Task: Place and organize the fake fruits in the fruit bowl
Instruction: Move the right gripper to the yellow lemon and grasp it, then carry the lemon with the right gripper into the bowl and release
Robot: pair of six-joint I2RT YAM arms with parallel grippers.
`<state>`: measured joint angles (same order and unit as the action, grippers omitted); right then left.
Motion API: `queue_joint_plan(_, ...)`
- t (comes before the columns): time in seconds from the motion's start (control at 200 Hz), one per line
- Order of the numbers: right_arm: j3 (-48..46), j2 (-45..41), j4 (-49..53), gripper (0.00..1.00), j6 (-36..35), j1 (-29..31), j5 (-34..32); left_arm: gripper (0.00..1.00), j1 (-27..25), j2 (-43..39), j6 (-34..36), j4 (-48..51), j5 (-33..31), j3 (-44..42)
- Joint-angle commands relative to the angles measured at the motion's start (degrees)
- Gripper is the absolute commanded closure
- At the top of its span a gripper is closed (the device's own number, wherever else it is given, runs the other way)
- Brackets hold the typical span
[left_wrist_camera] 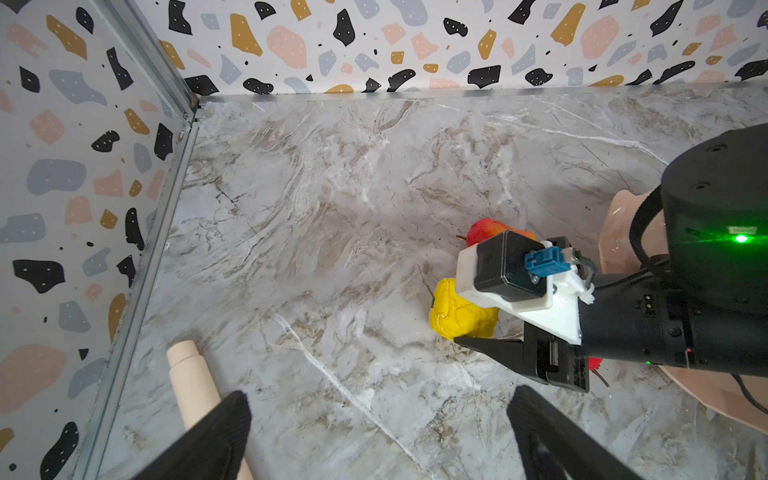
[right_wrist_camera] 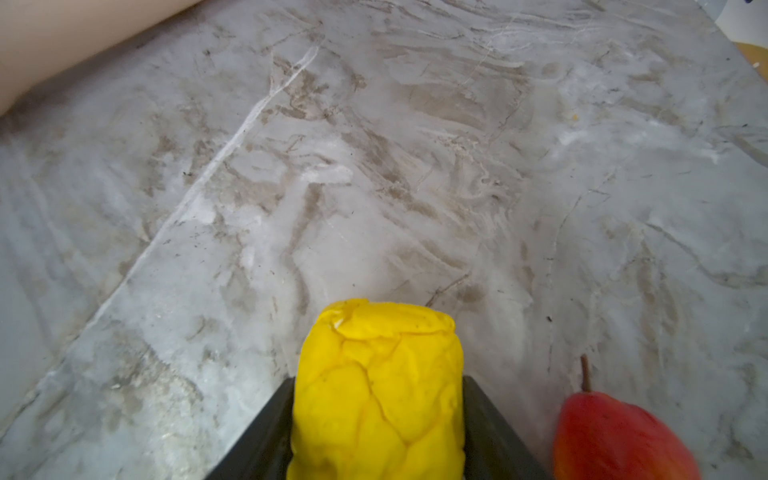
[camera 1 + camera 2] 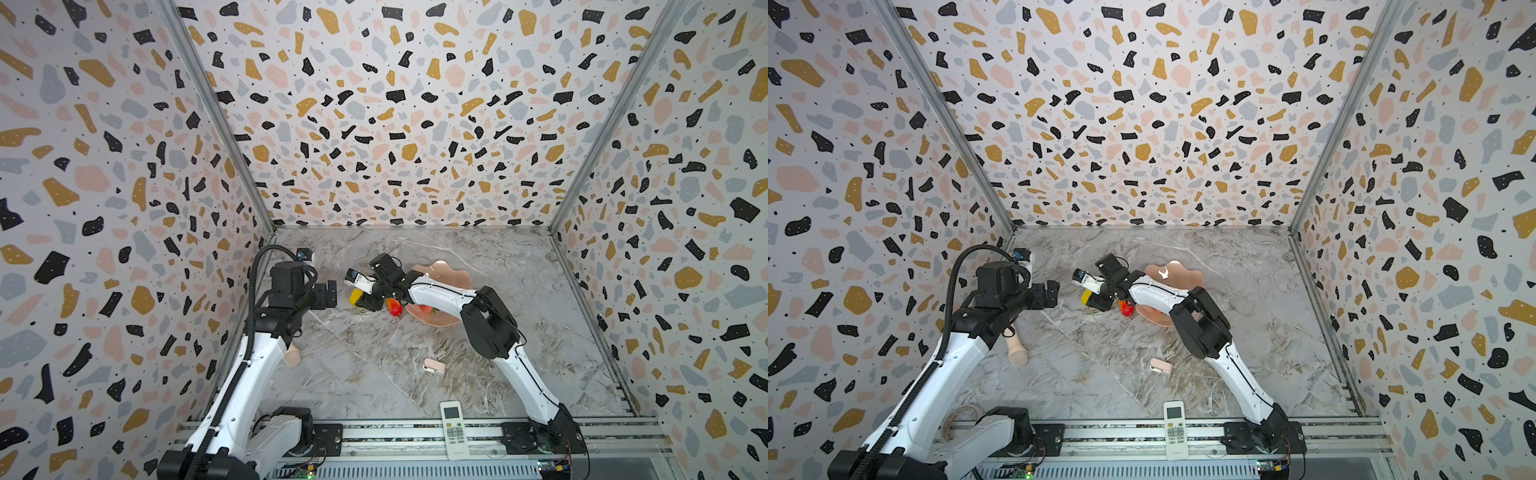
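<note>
The robot's right gripper will next lift the yellow fruit off the table, carry it to the bowl's bare far part (image 3: 437, 273), lower it and let it go, since that part has room for the fruit.
The bumpy yellow fruit (image 2: 378, 390) lies on the marble table, and my right gripper (image 2: 379, 379) is shut on it, one dark jaw pressed against each side. Both top views show it (image 3: 355, 296) (image 3: 1087, 297) left of the pale-pink fruit bowl (image 3: 451, 274). One red-orange mango (image 2: 615, 436) rests right beside the held fruit. A pear (image 3: 394, 306) lies on the table at the bowl's left rim. A red strawberry (image 3: 426, 308) sits inside the bowl, partly under my right arm. My left gripper (image 1: 378, 399) hovers open over bare marble to the left. No avocado shows.
A beige wooden dowel (image 3: 293, 355) lies by the left wall under my left arm. A pink-white clip (image 3: 433, 365) sits mid-table in front of the bowl. A white remote (image 3: 454, 428) rests on the front rail. Patterned walls close in three sides.
</note>
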<state>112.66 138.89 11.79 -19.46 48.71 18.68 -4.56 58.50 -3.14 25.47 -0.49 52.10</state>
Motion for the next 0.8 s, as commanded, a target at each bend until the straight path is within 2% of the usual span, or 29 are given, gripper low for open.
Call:
queue_joint_plan(0.0,1.60,-4.50,1.74,0.52,-0.85,-0.19,-0.91,0.00,0.24,-1.11,0.53,-1.54,0.06,-0.50)
queue_joint_plan(0.24,-5.01,-16.21,4.32,0.54,-4.45,-2.24,-6.15,0.01,0.22,-1.28,0.51,-1.50,0.05,-0.50)
queue_joint_plan(0.456,-15.37,-28.57,6.87,0.54,-4.63,-7.75,-12.79,0.00,0.25,-1.59,0.51,-1.53,0.10,-0.50)
queue_joint_plan(0.661,-22.01,-33.92,11.41,0.54,-0.54,-14.64,-17.09,0.00,0.25,-1.37,0.58,-1.57,0.29,-0.42)
queue_joint_plan(0.796,-23.81,-33.85,12.94,0.53,0.16,-16.19,-16.79,0.01,0.24,-1.22,0.51,-1.49,0.40,-0.34)
